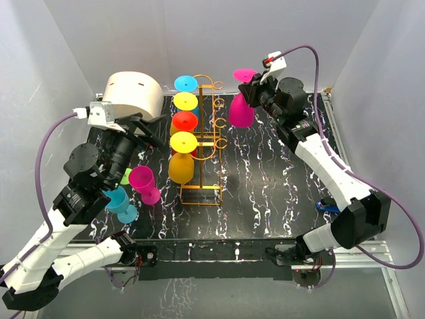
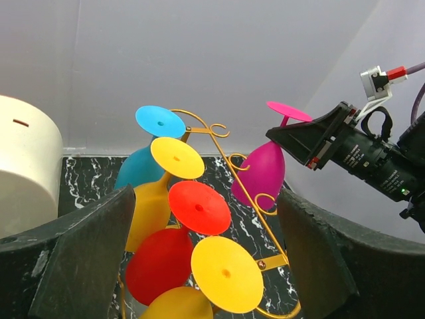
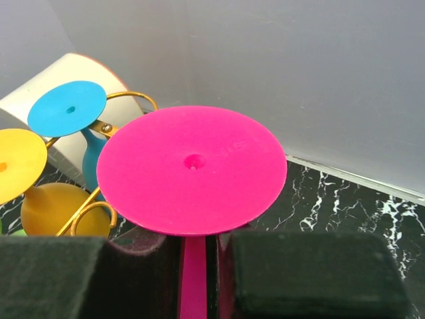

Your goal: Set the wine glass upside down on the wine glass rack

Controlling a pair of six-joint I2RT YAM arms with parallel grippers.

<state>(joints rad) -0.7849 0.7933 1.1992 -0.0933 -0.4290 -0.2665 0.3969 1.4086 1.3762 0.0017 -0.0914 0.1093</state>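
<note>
My right gripper has the magenta wine glass's stem. Next I need to slide it left in the top view into the rack's empty far hook (image 1: pixel 218 86) and release it.
The golden wire wine glass rack (image 1: pixel 211 136) stands mid-table with blue, yellow, red and yellow glasses hanging upside down on its left side. My right gripper (image 1: pixel 254 90) is shut on the stem of a magenta wine glass (image 1: pixel 241 109), held upside down just right of the rack's top, above the table. In the right wrist view its round foot (image 3: pixel 192 166) sits above the closed fingers (image 3: pixel 299 272), with the stem between them. In the left wrist view the glass (image 2: pixel 262 174) hangs beside a curled rack hook (image 2: pixel 265 199). My left gripper (image 1: pixel 149 133) is open and empty left of the rack.
A cream cylindrical container (image 1: pixel 136 93) stands at the back left. A second magenta glass (image 1: pixel 143 183) and a cyan glass (image 1: pixel 121 203) stand upright at the front left, with a small green object (image 1: pixel 126 176) between them. A blue object (image 1: pixel 327 205) lies at the right edge.
</note>
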